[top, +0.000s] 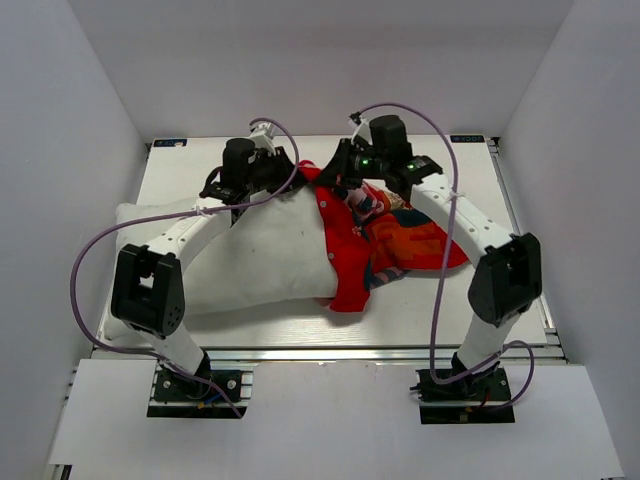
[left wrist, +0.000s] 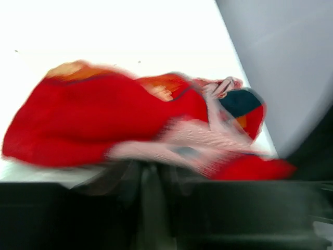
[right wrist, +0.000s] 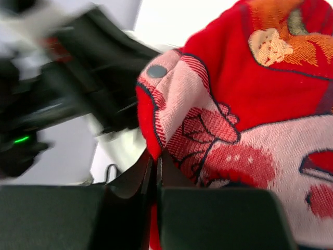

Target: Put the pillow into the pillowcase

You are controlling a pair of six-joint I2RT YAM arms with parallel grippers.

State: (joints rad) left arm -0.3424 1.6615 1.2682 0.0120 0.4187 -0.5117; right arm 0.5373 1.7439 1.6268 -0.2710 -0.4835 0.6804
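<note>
My right gripper draws the pillowcase's hem to the left in the top view, over the pillow's far edge, and releases it next, since that edge lies bare.
The white pillow (top: 255, 255) lies across the table's left and middle, its right end inside the mouth of the red pillowcase (top: 400, 245), which lies crumpled to the right. My left gripper (top: 262, 172) is at the pillow's far edge by the case's mouth; its view is blurred, the fingers (left wrist: 148, 182) close together under the pinkish inner edge of the pillowcase (left wrist: 104, 114). My right gripper (top: 352, 185) holds the case's far mouth edge. In the right wrist view it (right wrist: 157, 164) is shut on the red hem of the pillowcase (right wrist: 218, 130), pink inner side showing.
The white table (top: 420, 300) has a metal rail along its near edge and grey walls on three sides. The left arm's black body (right wrist: 88, 88) is close beside my right gripper. Purple cables loop over both arms.
</note>
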